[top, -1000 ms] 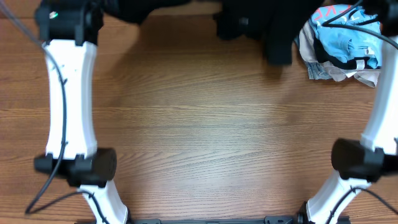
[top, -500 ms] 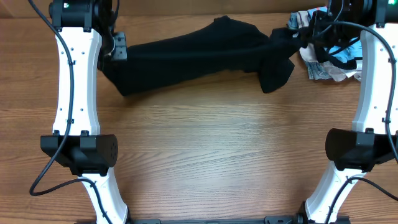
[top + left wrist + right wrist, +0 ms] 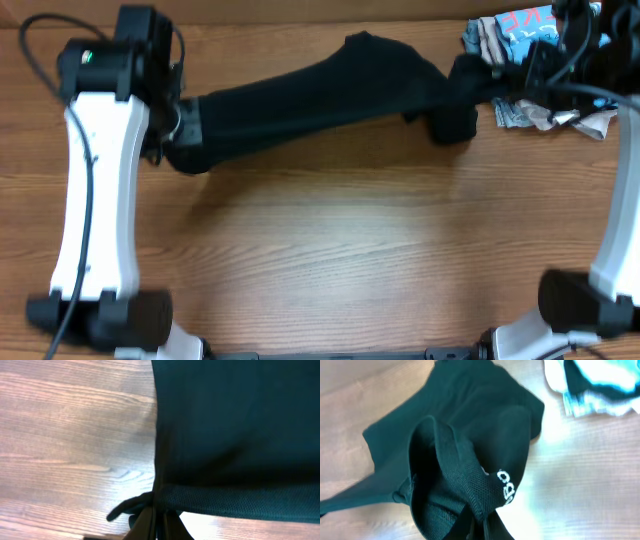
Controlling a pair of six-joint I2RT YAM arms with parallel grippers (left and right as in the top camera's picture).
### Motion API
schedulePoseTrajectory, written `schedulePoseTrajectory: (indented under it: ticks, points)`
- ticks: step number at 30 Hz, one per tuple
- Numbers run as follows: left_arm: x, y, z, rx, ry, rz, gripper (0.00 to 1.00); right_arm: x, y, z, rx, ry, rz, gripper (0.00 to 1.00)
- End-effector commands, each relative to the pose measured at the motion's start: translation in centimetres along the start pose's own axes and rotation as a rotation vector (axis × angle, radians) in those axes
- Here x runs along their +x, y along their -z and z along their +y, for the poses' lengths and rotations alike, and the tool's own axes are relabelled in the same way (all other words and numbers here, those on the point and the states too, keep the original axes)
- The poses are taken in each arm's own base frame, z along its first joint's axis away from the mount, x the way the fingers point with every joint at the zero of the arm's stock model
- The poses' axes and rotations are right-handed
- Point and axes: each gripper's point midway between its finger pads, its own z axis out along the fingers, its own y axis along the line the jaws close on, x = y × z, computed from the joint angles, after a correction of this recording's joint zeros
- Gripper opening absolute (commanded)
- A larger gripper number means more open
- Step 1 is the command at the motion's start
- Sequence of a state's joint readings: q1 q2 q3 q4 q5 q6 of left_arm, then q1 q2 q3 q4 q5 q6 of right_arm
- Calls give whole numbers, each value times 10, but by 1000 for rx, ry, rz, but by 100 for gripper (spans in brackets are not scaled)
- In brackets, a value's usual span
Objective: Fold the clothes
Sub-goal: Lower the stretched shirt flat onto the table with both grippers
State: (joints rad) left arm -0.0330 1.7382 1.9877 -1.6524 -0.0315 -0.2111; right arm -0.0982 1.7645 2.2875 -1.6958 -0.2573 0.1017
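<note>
Next, my left gripper will move down and back to release the T-shirt's end onto the bare wood, since that wood lies below it, toward my base.
The black T-shirt (image 3: 310, 100) is stretched in a long band across the far part of the table, between both arms. My left gripper (image 3: 183, 125) is shut on its left end; in the left wrist view the fabric (image 3: 235, 435) is pinched between the fingers (image 3: 161, 527) above the wood. My right gripper (image 3: 497, 80) is shut on its right end, where a bunched part hangs down. In the right wrist view the fingers (image 3: 485, 527) pinch a hem of the shirt (image 3: 465, 450) next to a small white logo (image 3: 504, 486).
A pile of other garments, light blue printed and beige (image 3: 545, 60), lies at the far right corner, right next to my right gripper; it shows at the top right of the right wrist view (image 3: 595, 385). Bare wooden table (image 3: 330, 250) lies in front.
The shirt went from held up at the far edge to lower and nearer, still spread between both grippers. Since half a second ago the left end moved slightly nearer and the band is pulled tighter.
</note>
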Motion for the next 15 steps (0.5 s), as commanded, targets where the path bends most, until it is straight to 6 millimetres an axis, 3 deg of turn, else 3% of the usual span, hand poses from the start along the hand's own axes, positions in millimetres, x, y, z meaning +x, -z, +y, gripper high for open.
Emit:
schedulePoseTrajectory:
  ticks: [1,6,9,12,15]
  points:
    - [29,15,6,10,62,-62,4,34,-6,-18,67,-57,71,4]
    - [73,-13,7,30,121,20,4,92,-34,-46,148,-130,185,4]
    - [113,-55,3,56,242,150,4,142,-58,-61,169,-246,251,4]
    - [129,-77,-11,135,270,204,4,169,-73,-70,188,-319,274,4]
    - [147,-97,-9,119,350,254,4,192,-87,-78,204,-371,299,4]
